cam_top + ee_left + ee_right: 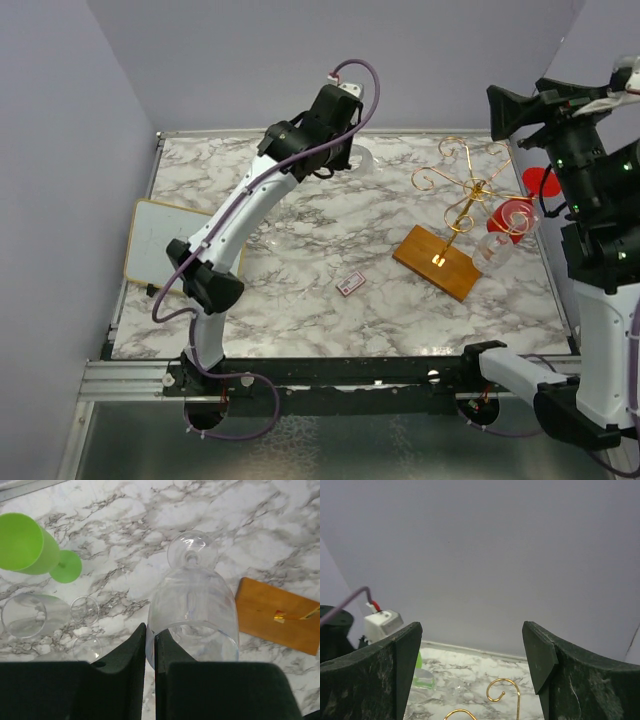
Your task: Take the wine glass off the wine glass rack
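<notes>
My left gripper needs to go down toward the standing glasses to free its glass, because bare marble beside the glasses is below it, to its left in the top view.
The gold wire wine glass rack (pixel 468 187) stands on its brown wooden base (pixel 438 262) at the right of the table. A clear wine glass (pixel 192 612) is held at its rim by my left gripper (pixel 150 630), which is shut on it. In the top view that gripper (pixel 350 155) and the clear wine glass (pixel 366 160) are at the back of the table, left of the rack. Another glass with a red part (pixel 505 228) hangs at the rack's right side. My right gripper (pixel 471 630) is open and empty, high above a gold curl (pixel 503 690) of the rack.
A green glass (pixel 30 545) and clear glasses (pixel 30 615) stand on the marble below the left gripper. A white board (pixel 165 240) overhangs the table's left edge. A small red and white box (pixel 351 284) lies mid-table. A red disc (pixel 540 180) shows behind the right arm.
</notes>
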Motion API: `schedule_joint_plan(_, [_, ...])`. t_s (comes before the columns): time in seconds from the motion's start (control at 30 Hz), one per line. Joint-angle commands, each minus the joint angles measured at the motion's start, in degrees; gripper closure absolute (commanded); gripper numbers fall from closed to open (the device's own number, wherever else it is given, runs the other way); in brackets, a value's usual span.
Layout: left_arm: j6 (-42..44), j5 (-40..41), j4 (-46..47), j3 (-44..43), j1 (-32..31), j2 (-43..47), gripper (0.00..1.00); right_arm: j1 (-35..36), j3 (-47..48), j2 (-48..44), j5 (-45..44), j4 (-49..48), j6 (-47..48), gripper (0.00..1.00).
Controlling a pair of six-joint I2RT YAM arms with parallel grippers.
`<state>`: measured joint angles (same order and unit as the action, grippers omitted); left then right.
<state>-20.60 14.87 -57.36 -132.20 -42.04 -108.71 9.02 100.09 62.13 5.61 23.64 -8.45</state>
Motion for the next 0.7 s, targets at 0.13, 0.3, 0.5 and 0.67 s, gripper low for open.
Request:
schedule_joint_plan(0.13, [7.6,-2.2,-10.1,-3.7,3.7,-5.0,1.00,0.3,-4.8,-5.8,-4.6,-1.0,4.4,0.18])
schedule_joint_plan(0.3, [9.0,-1.6,-11.8,-0.7,3.7,-4.8,1.00,0.2,-6.7,-5.7,-2.0,-1.6,3.3,0.18])
schedule_joint_plan(0.5, [10.1,-1.6,-12.4,2.1,4.3,-6.3,1.00,0.2,-7.1,-4.9,-0.2,-1.6,2.6,0.18])
schedule_joint_plan(0.67, [10.8,-0.4,-12.6,1.6,5.7,-9.4,1.00,0.2,-7.6,-5.0,0.2,-1.6,2.5,0.18])
